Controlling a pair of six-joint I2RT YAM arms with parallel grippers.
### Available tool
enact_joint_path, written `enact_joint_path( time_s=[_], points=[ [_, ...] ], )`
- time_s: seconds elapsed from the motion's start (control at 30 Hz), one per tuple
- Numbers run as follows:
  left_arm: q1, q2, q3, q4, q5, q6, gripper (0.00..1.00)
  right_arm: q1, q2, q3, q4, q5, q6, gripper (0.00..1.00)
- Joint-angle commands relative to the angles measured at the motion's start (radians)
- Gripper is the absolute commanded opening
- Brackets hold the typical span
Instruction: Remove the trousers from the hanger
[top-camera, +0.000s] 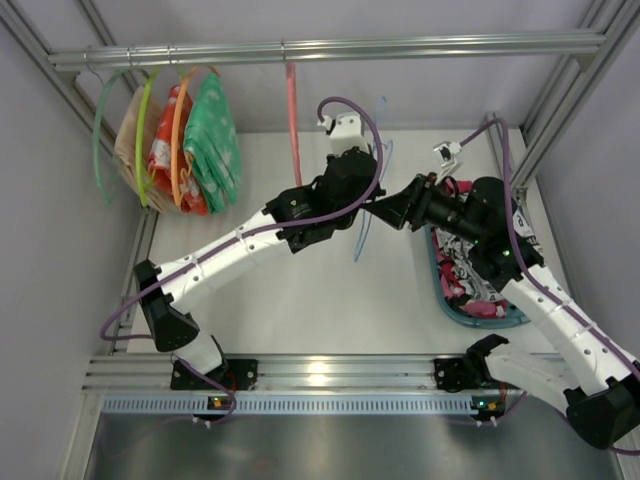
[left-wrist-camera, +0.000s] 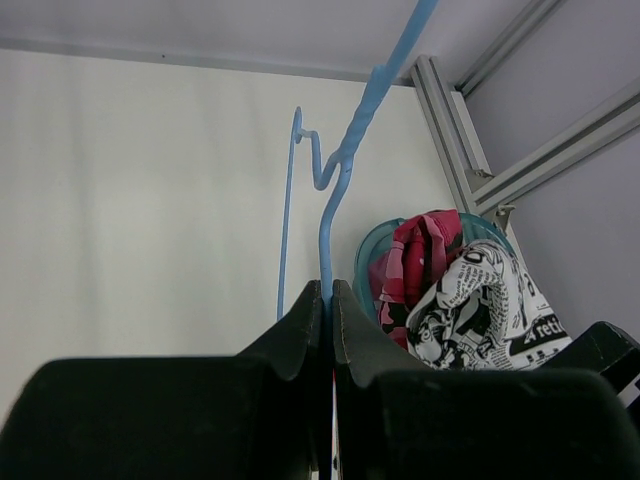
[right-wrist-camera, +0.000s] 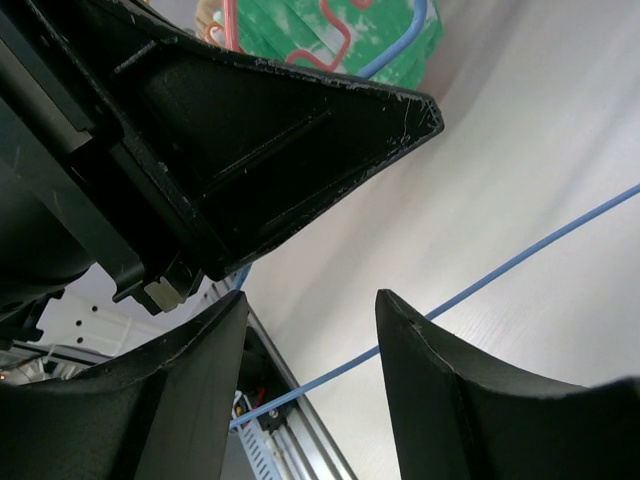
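The bar's open part (top-camera: 338, 48) beside the salmon-pink hanger lies outward, so my left gripper will carry the bare light-blue hanger there and release it next.
The light-blue hanger (top-camera: 362, 235) is bare and held up over the middle of the table. My left gripper (top-camera: 368, 172) is shut on its thin frame; in the left wrist view the wire (left-wrist-camera: 345, 160) rises from between the closed fingers (left-wrist-camera: 330, 285). My right gripper (top-camera: 377, 208) is open beside the hanger. In the right wrist view the blue wire (right-wrist-camera: 520, 262) crosses the gap between the spread fingers (right-wrist-camera: 312, 300) without touching them. The newspaper-print trousers (left-wrist-camera: 480, 300) lie off the hanger, on top of red-pink clothes in the teal basket (left-wrist-camera: 375, 250).
The teal basket (top-camera: 500, 318) stands at the right, partly under my right arm. A rail (top-camera: 330, 48) crosses the back, with a salmon-pink hanger (top-camera: 292, 110) and green, yellow-green and orange hangers carrying a green garment (top-camera: 212, 140) and red patterned clothes at the left.
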Motion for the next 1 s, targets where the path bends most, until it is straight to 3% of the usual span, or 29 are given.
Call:
enact_joint_path(
  time_s=[0.0,0.27,0.63,0.97],
  points=[
    [-0.001,0.023,0.051,0.051,-0.003,-0.006,0.0,0.03,-0.02,0.006,0.1,-0.044,0.009,0.56],
    [-0.002,0.0,0.07,0.06,-0.027,0.026,0.0,0.032,-0.064,0.014,0.04,-0.02,-0.038,0.55],
    [0.004,-0.061,0.1,0.229,-0.135,0.271,0.0,-0.01,-0.112,0.06,-0.052,0.012,-0.1,0.57],
    [0.145,0.073,0.275,0.266,-0.12,0.307,0.0,-0.037,-0.103,0.101,-0.082,0.034,-0.125,0.6]
  ],
)
